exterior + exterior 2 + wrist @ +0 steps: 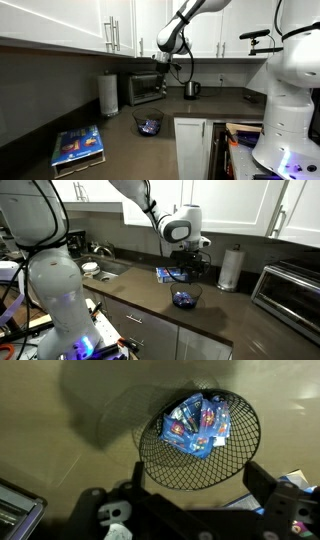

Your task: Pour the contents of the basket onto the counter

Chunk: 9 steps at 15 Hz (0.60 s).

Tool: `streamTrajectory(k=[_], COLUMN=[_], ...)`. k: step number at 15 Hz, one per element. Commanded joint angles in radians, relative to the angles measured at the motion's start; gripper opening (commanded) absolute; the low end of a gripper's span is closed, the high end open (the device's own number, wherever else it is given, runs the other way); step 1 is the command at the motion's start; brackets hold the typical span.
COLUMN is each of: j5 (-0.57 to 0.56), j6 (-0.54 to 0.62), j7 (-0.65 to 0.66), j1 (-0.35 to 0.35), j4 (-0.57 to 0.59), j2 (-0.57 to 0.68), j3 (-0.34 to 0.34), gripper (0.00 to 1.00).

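Note:
I will lower my open gripper and move it outward onto the basket's wire rim, on the side toward the toaster oven, before I pour.
The dark wire-mesh basket (148, 124) stands upright on the dark counter (120, 155), in front of the toaster oven. It also shows in an exterior view (186, 298) and in the wrist view (158, 460). The contents (197, 426), a few small blue, purple and white packets, lie inside it. My gripper (161, 68) hangs well above the basket, open and empty. In the wrist view its two dark fingers (202, 482) spread on either side of the basket's near rim, not touching it. It also appears in an exterior view (184, 267).
A silver toaster oven (146, 88), a paper towel roll (109, 93) and a kettle (192, 89) stand at the back. A flat blue book-like package (78, 146) lies on the counter. A sink (100, 272) is set into the counter. A closed drawer is below.

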Motion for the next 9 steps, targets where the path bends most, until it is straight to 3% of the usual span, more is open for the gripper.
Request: streamTrajectory(k=[1,6,7,9], j5=[0.052,0.057,0.012,0.012], j6=[0.046,0.052,0.047,0.047], j7=[-0.086,-0.127,-0.062,-0.065], j1=[-0.084,-0.183,-0.176,-0.193], j4=[0.082,0.163,0.123,0.147], j2=[0.127,0.237,0.196,0.226], j3=[0.075,0.169,0.167,0.183], gripper=[1.00,1.00,1.00,1.00])
